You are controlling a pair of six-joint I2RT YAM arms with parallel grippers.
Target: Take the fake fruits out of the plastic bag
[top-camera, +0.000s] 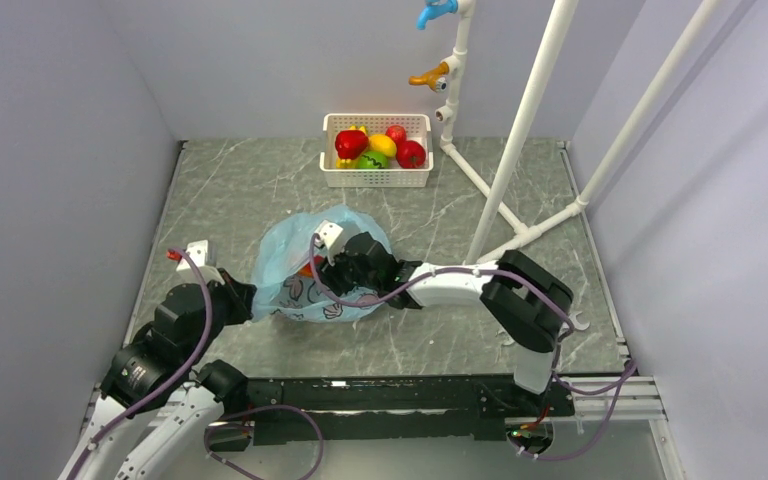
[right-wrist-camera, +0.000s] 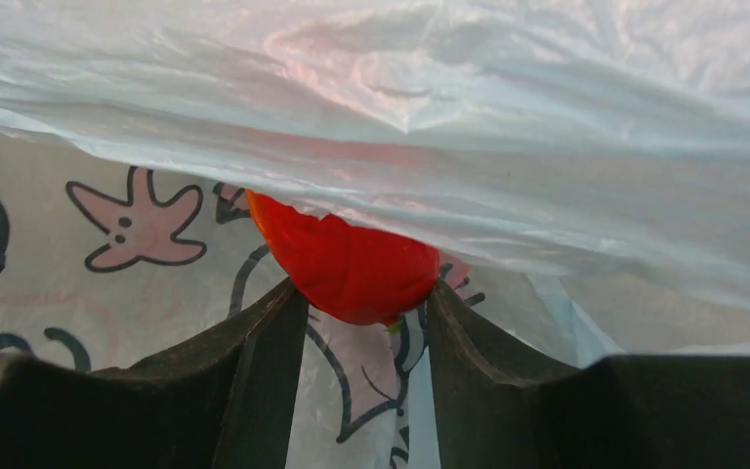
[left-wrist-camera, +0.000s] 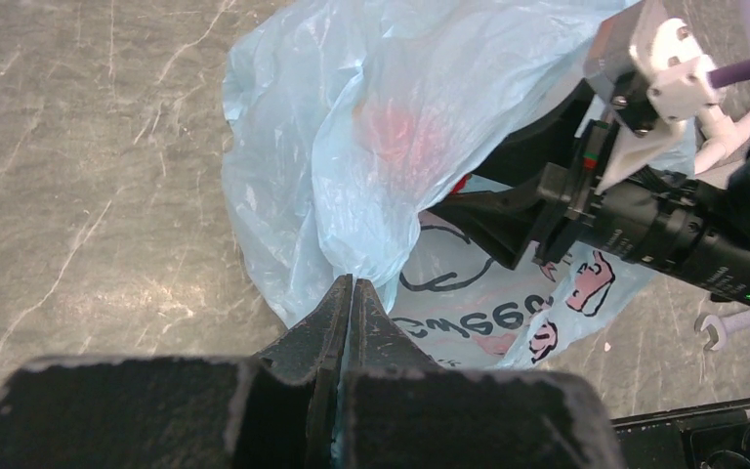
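The right gripper rises from the bag [top-camera: 285, 262] next and moves outward to release the fruit in the white basket, which stands outward of the gripper and holds others.
The light-blue plastic bag [top-camera: 285, 262] with pink cartoon prints lies in the middle of the table. My left gripper [top-camera: 251, 300] is shut on a bunched edge of the bag at its left side; the left wrist view shows the jaws [left-wrist-camera: 352, 283] pinching the thin film [left-wrist-camera: 352, 127]. My right gripper [top-camera: 322, 266] reaches into the bag's mouth from the right. In the right wrist view its fingers [right-wrist-camera: 363, 291] press both sides of a glossy red fake fruit [right-wrist-camera: 352, 262] under the bag's upper layer [right-wrist-camera: 547, 147]. Any other fruit in the bag is hidden.
A white basket [top-camera: 375, 181] at the back holds a red pepper [top-camera: 350, 144], a yellow fruit [top-camera: 382, 146], a red round fruit [top-camera: 411, 153] and a green one. A white pipe frame [top-camera: 520, 130] stands at the back right. A small wrench [top-camera: 572, 322] lies by the right arm.
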